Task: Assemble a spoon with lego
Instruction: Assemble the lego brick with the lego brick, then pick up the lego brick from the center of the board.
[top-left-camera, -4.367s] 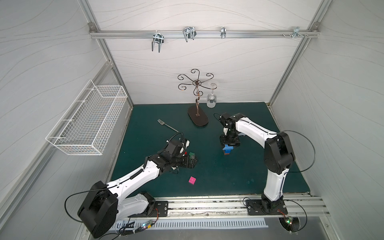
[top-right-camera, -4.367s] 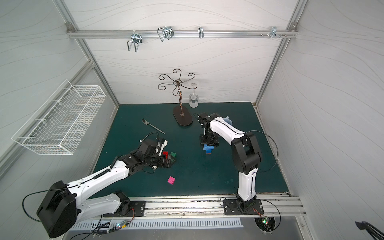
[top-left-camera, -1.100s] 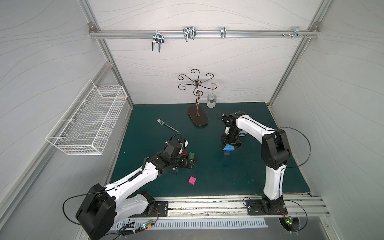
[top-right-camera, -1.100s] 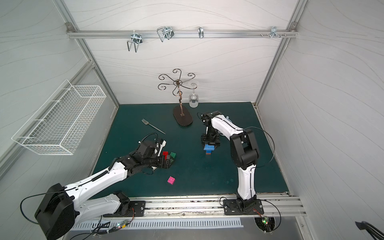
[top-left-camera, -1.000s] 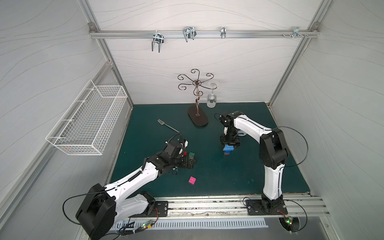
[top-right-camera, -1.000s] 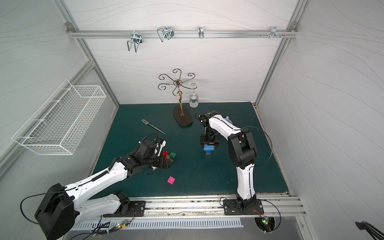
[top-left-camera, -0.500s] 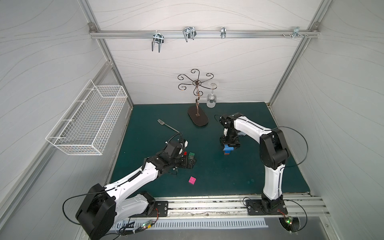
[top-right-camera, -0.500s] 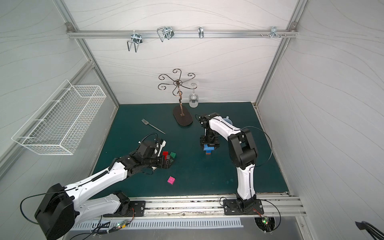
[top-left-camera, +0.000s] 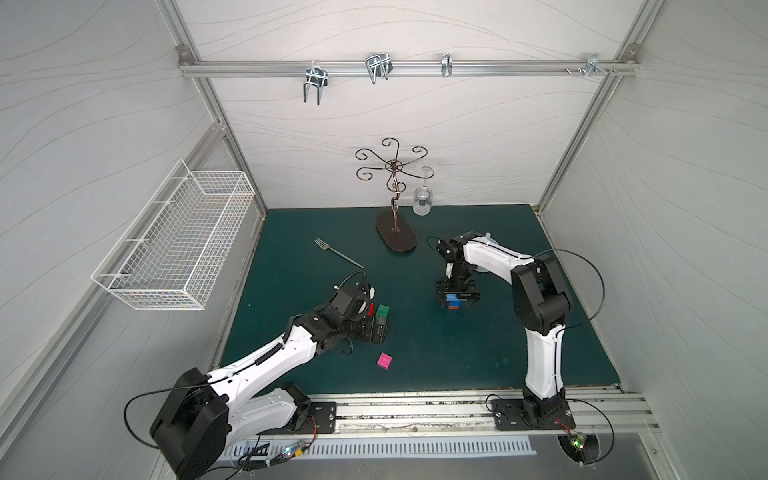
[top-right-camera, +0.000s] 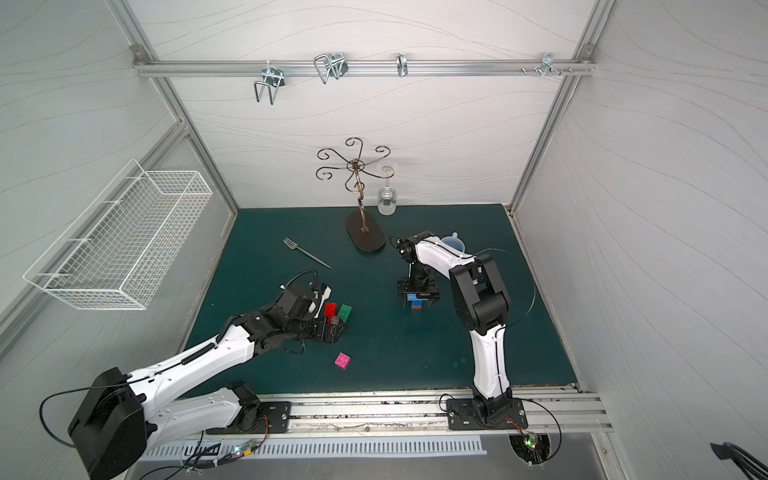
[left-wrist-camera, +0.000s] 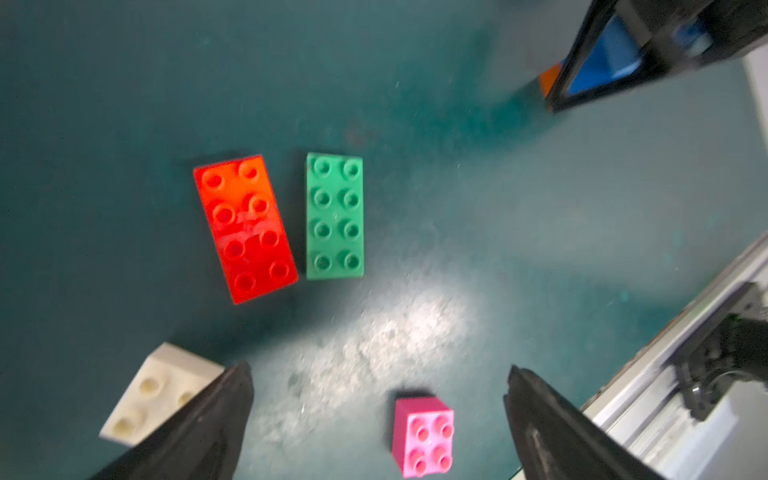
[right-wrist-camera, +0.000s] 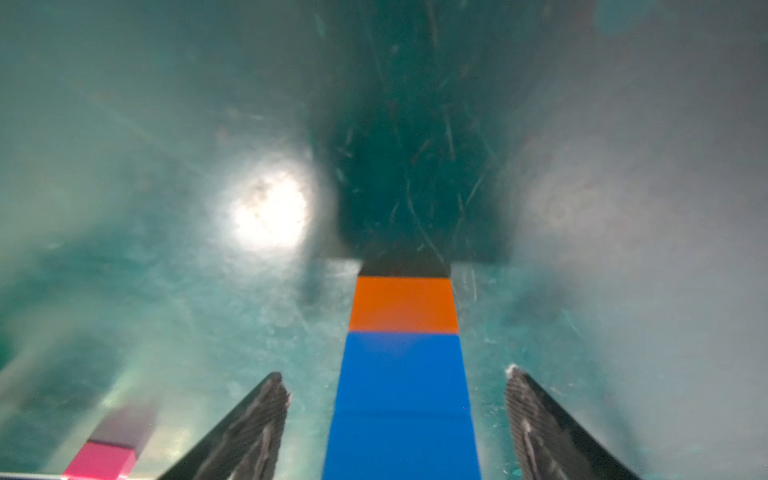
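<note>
I need to move my left gripper back toward the arm bar and lower its open fingers around opposite sides of the pink brick, because only bare mat is around that brick.
A stack of blue bricks on an orange (right-wrist-camera: 403, 374) one stands upright on the green mat (top-left-camera: 457, 353), seen in both top views (top-right-camera: 416, 302). My right gripper (right-wrist-camera: 397, 374) is open astride it, with a gap on each side (top-left-camera: 456, 297). My left gripper (left-wrist-camera: 376, 374) is open well above the mat (top-left-camera: 376, 332). Ahead of it lie a red brick (left-wrist-camera: 245, 228) and a green brick (left-wrist-camera: 334, 216) side by side. A white brick (left-wrist-camera: 158, 395) is beside one finger. A pink brick (left-wrist-camera: 424, 436) lies between the fingers, lower down (top-left-camera: 385, 360).
A metal fork (top-left-camera: 338, 254) lies at the back left. A glass rack (top-left-camera: 395, 237) with a hanging wine glass (top-left-camera: 422, 203) stands at the back. A wire basket (top-left-camera: 178, 241) hangs on the left wall. The arm rail (top-left-camera: 415, 411) runs along the front.
The right gripper's jaws have spread apart and let go of the blue-and-orange stack, which stays on the mat. The left arm has hardly moved.
</note>
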